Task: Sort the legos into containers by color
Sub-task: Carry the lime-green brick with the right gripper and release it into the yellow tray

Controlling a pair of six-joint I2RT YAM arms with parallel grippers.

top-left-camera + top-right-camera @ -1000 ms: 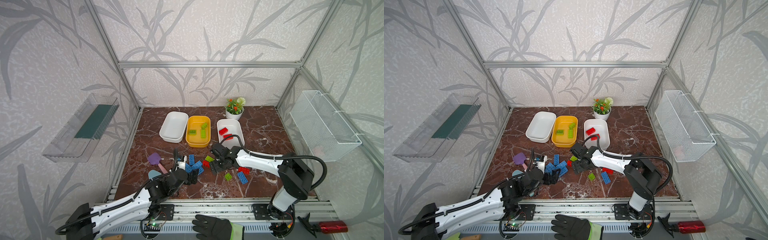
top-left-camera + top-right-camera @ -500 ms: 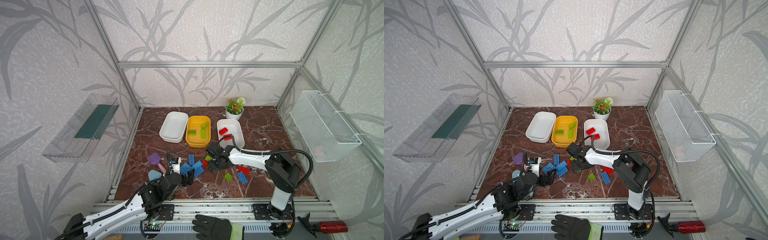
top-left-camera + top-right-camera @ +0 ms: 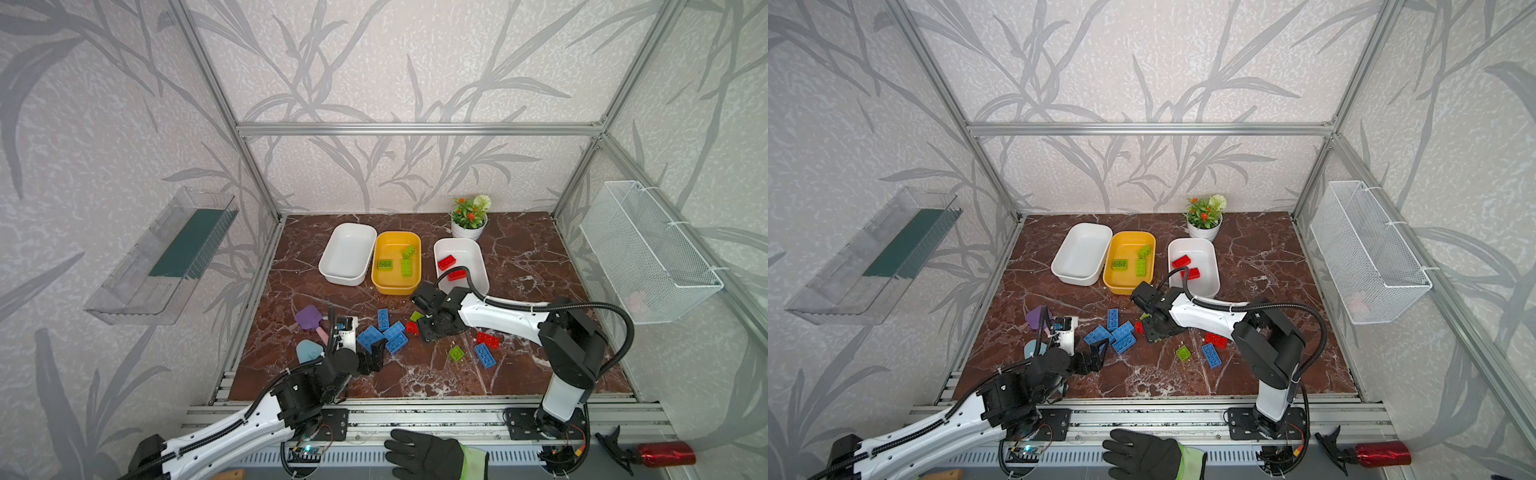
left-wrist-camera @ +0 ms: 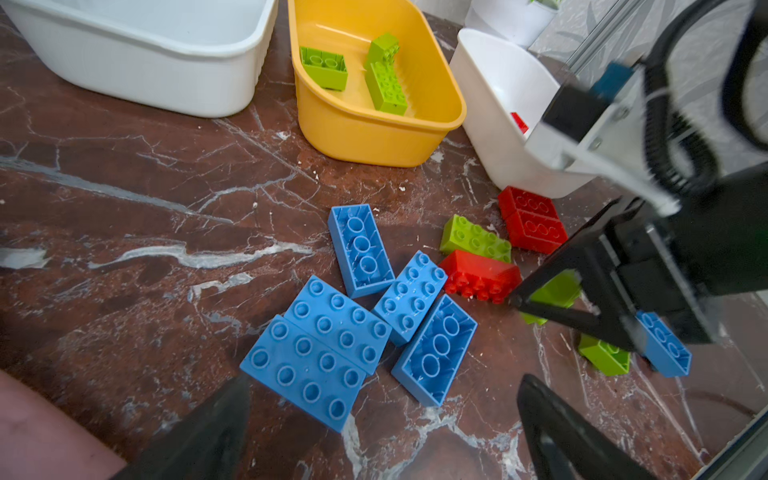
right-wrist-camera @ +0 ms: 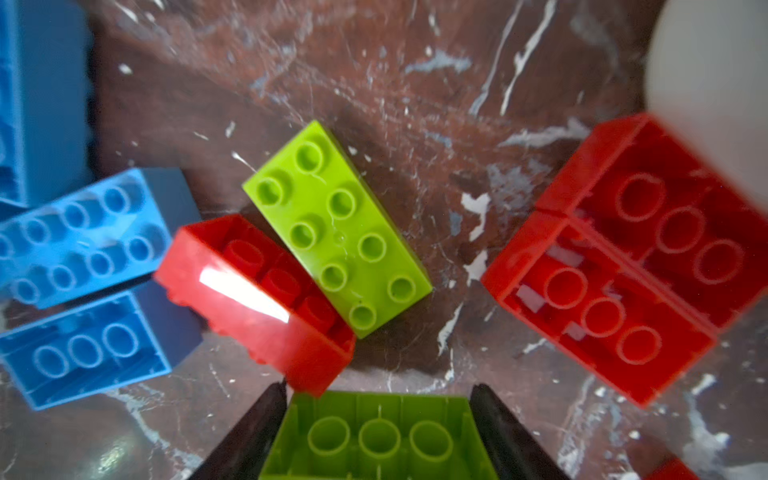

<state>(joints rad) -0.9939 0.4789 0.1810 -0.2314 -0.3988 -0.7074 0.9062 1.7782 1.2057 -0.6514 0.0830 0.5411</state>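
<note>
I will next lift the upside-down lime green lego with my right gripper and release it outward over the yellow container, which already holds green legos.
My right gripper is shut on an upside-down lime green lego, one finger against each short end. A studs-up green lego and red legos lie just beyond it. My left gripper stands open just short of a cluster of blue legos, holding nothing. In both top views the left white container is empty. The yellow container holds three green legos. The right white container holds two red ones. Red, green and blue legos lie loose by the right arm.
A purple shovel and a teal shovel lie left of the blue legos. A flower pot stands behind the right container. A wire basket hangs on the right wall. An empty glove rests at the front rail.
The right gripper's jaws have narrowed onto the green lego. The left arm has drawn back a little toward the front rail, its gripper still open.
</note>
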